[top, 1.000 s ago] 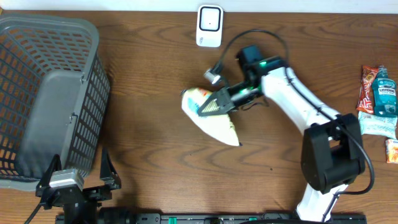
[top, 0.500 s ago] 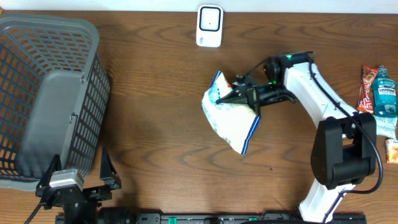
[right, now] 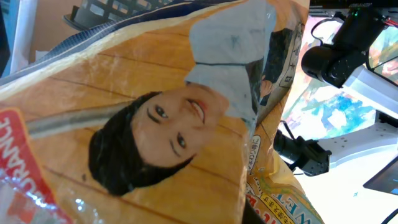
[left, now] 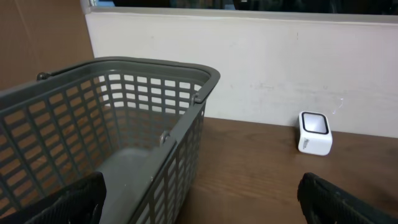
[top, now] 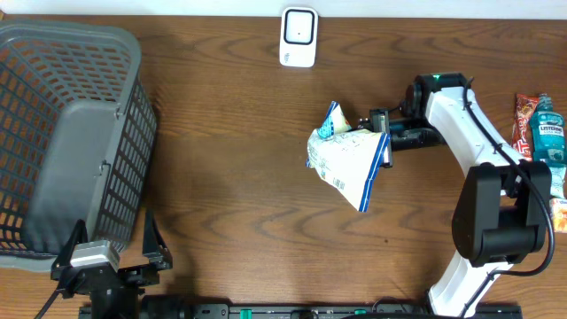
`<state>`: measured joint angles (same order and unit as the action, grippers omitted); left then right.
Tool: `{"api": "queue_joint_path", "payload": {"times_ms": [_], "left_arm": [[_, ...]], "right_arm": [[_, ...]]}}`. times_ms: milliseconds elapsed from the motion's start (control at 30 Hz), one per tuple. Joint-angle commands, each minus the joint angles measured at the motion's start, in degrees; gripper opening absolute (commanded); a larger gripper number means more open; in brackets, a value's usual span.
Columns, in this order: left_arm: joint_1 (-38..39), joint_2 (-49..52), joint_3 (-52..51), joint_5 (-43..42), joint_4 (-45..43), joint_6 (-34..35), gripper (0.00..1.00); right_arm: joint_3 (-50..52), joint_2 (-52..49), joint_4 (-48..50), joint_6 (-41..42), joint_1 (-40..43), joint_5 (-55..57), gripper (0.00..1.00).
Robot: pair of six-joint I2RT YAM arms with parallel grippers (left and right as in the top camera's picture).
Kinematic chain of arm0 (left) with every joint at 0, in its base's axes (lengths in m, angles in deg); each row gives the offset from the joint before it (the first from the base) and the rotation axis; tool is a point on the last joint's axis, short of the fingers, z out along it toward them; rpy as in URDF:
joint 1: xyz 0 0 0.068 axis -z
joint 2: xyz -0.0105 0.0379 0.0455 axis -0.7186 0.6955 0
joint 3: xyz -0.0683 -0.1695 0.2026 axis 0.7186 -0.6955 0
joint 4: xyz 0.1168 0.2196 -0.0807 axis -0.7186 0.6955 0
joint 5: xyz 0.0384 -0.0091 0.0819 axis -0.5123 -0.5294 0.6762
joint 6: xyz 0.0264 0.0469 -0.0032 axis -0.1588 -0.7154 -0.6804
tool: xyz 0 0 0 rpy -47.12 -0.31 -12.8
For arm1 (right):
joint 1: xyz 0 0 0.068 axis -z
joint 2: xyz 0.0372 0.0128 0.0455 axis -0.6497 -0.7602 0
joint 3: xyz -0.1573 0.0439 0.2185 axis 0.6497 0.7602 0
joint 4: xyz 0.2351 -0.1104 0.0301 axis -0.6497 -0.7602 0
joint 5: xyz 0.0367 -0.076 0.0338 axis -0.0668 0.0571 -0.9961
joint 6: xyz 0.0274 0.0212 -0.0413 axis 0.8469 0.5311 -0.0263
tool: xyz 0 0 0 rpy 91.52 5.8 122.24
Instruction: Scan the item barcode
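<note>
The right gripper moves outward over the white scanner [top: 299,37] next, then down at the red packet [top: 524,124] to release the bag, because other items lie gathered there.
The item is a pack of wet floor wipes [top: 345,166], white and blue from above, hanging over the table right of centre. My right gripper [top: 383,142] is shut on the pack's upper right edge. In the right wrist view the pack [right: 155,112] fills the frame with an orange printed face showing a smiling woman, and it hides the fingers. No barcode shows in any view. The white scanner [top: 299,37] stands at the table's far edge, also seen as the scanner [left: 314,132] in the left wrist view. My left gripper [top: 111,257] rests open at the near left, holding nothing.
A grey plastic basket [top: 133,106] takes up the left side, its rim [left: 199,78] close in front of the left gripper [left: 199,208]. A Listerine bottle [top: 548,133] and a red packet [top: 526,120] lie at the right edge.
The right arm has carried the pack to the right, away from the scanner, and turned it so its white and blue side faces up. The left arm has not moved.
</note>
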<state>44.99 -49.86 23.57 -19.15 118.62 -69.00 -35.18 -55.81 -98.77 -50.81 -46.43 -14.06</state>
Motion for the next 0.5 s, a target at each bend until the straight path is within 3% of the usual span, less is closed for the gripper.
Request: {"api": "queue_joint_path", "payload": {"times_ms": [0, 200, 367, 467], "left_arm": [[0.17, -0.09, 0.20, 0.72, -0.24, 0.50, 0.98], [0.17, -0.09, 0.20, 0.72, -0.24, 0.52, 0.98], [0.17, -0.09, 0.20, 0.72, -0.24, 0.50, 0.98], [0.17, -0.09, 0.20, 0.72, -0.24, 0.50, 0.98]], "right_arm": [[0.11, 1.53, -0.39, 1.42, 0.26, -2.86, 0.01], [0.11, 1.53, 1.92, 1.20, 0.26, 2.56, 0.01], [0.11, 1.53, 13.11, 1.07, 0.17, 11.54, 0.01], [0.11, 1.53, 20.90, -5.68, 0.20, 12.94, 0.01]]}}
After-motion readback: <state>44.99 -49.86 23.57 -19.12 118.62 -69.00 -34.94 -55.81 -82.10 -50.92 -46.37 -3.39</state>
